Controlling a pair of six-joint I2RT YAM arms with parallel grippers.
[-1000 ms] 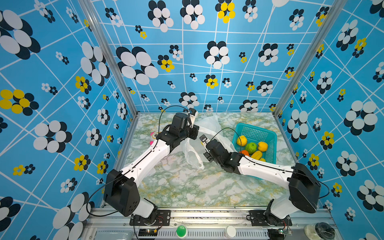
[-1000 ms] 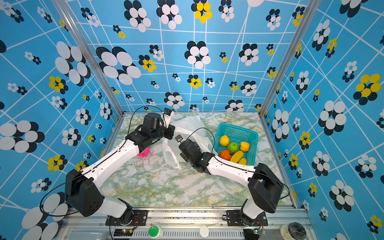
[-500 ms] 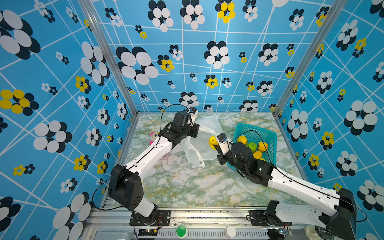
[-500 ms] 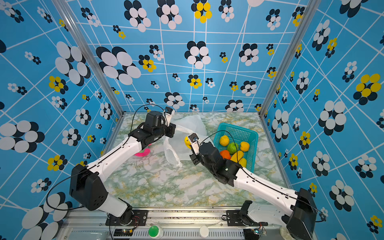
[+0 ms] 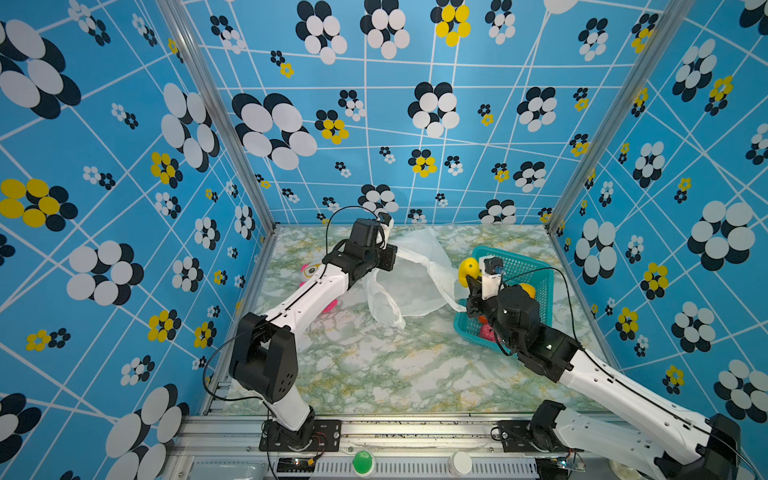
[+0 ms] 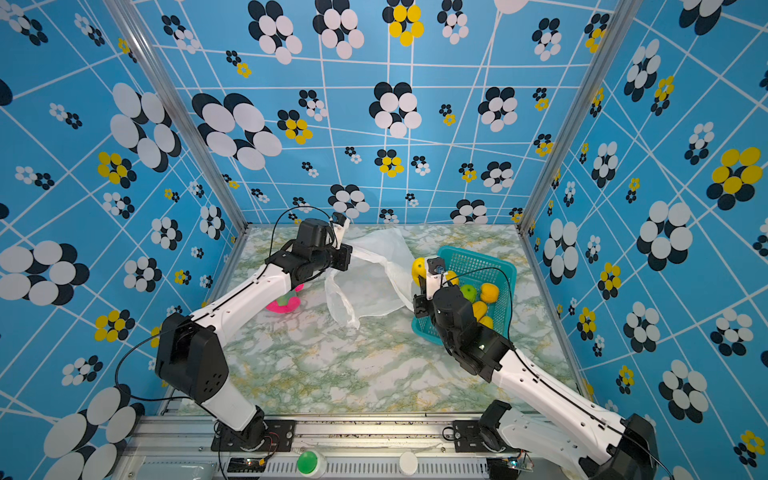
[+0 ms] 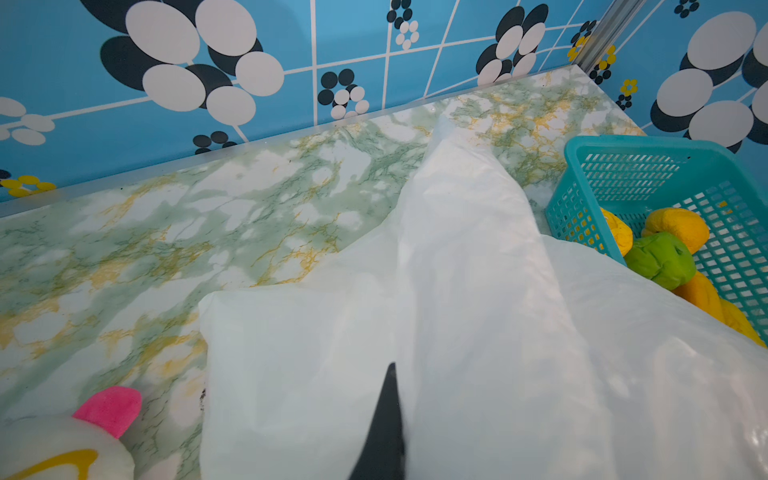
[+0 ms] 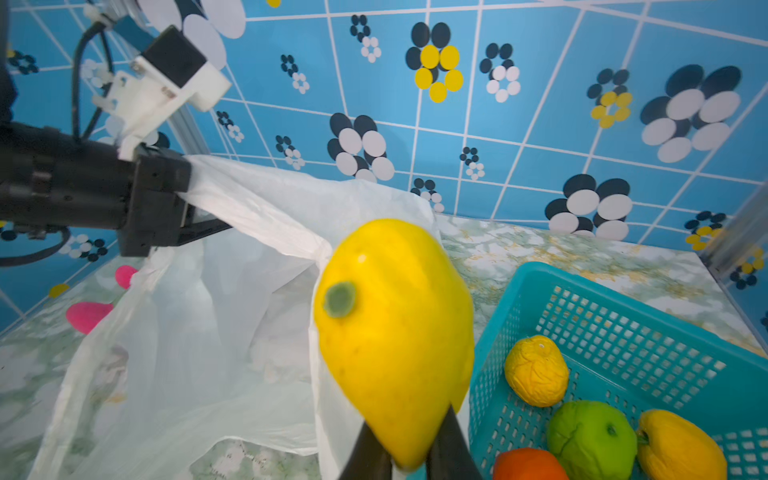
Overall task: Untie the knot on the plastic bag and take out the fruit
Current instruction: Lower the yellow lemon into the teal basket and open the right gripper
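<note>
My right gripper holds the fruit and will next move over the teal basket [image 5: 536,266], tip and lower to release it inside the basket's side by the bag, where its bare bottom shows.
The white plastic bag [image 5: 419,278] [image 6: 374,278] lies open and slack on the marble table. My left gripper [image 5: 392,257] [image 6: 348,257] [image 7: 399,374] is shut on the bag's upper edge and holds it up at the back; the right wrist view shows this grip [image 8: 199,226]. The knot is out of view; the bag's loose handle loop [image 5: 384,307] hangs free. My right gripper [image 5: 471,286] [image 6: 422,286] [image 8: 409,453] is shut on an oblong yellow fruit [image 5: 469,269] [image 8: 395,332], raised beside the left rim of the teal basket [image 5: 536,266] [image 8: 602,286].
The basket [image 6: 478,253] [image 7: 623,143] stands at the right and holds a green fruit [image 8: 590,436], a wrinkled yellow one [image 8: 536,370], an orange one [image 8: 528,463] and more yellow ones. A pink-and-white plush toy [image 5: 309,272] [image 7: 62,444] lies under my left arm. Patterned walls close in three sides.
My right gripper came out of the bag's mouth with the yellow fruit and carried it right to the basket's rim. The left gripper kept its hold on the bag.
</note>
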